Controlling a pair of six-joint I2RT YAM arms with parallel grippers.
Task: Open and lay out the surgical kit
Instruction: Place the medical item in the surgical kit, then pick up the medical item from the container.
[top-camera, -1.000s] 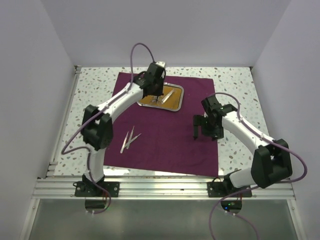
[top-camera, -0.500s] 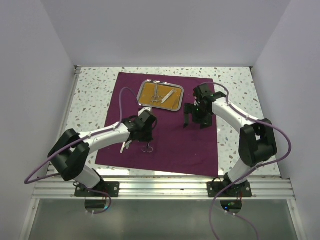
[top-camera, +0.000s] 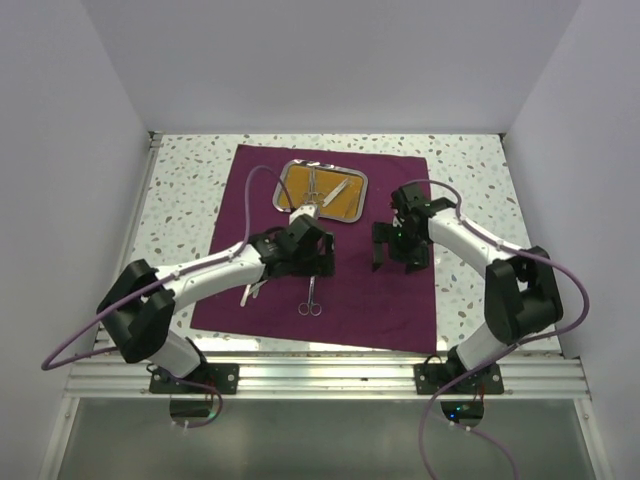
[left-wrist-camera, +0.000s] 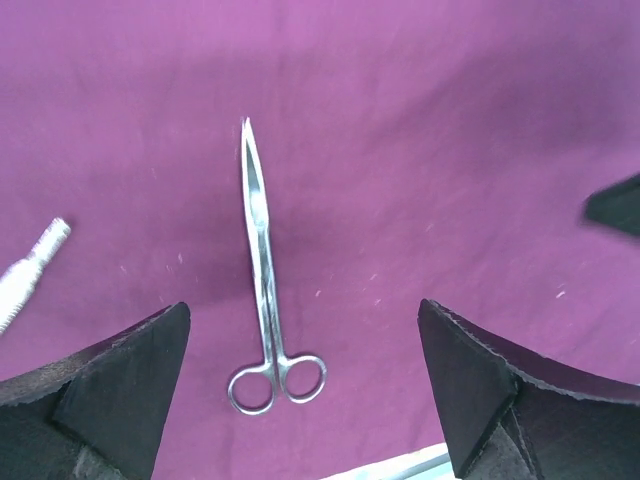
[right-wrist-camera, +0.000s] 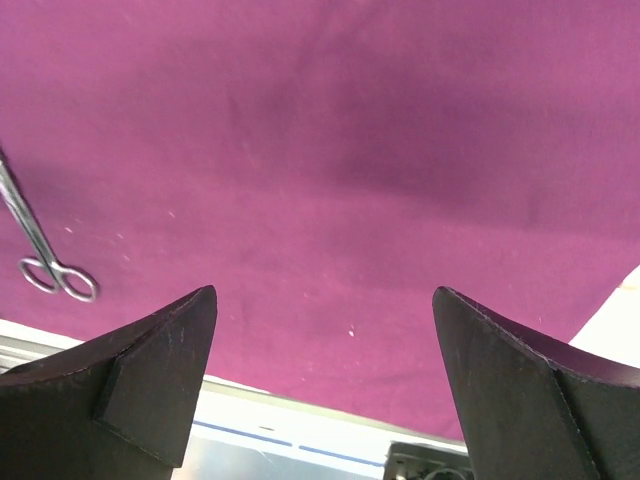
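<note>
My left gripper should move outward and down onto the ringed silver instrument (top-camera: 312, 182) next, because it lies farther outward in the tray and the scissors (top-camera: 311, 297) are already laid out.
The maroon cloth (top-camera: 375, 300) lies spread flat on the table. At its far edge sits the steel tray (top-camera: 292, 188), amber inside, with several slim silver instruments (top-camera: 314, 187) in it. A pair of scissors (top-camera: 311, 297) (left-wrist-camera: 262, 280) lies flat on the cloth, rings toward the near edge. My left gripper (top-camera: 314, 262) (left-wrist-camera: 305, 390) hovers open just above the scissors without touching them. Tweezers (top-camera: 250, 290) (left-wrist-camera: 30, 272) lie to their left. My right gripper (top-camera: 397, 258) (right-wrist-camera: 325, 380) hangs open and empty over the cloth's right half; the scissors (right-wrist-camera: 40, 250) show at the left edge of its view.
The speckled tabletop (top-camera: 185, 190) shows around the cloth. An aluminium rail (top-camera: 320, 375) runs along the near edge by the arm bases. White walls close off the left, back and right sides.
My left arm carried the scissors from the tray to the near part of the cloth and has just opened, leaving them lying there. The right gripper swung toward the tray, then drew back a little.
</note>
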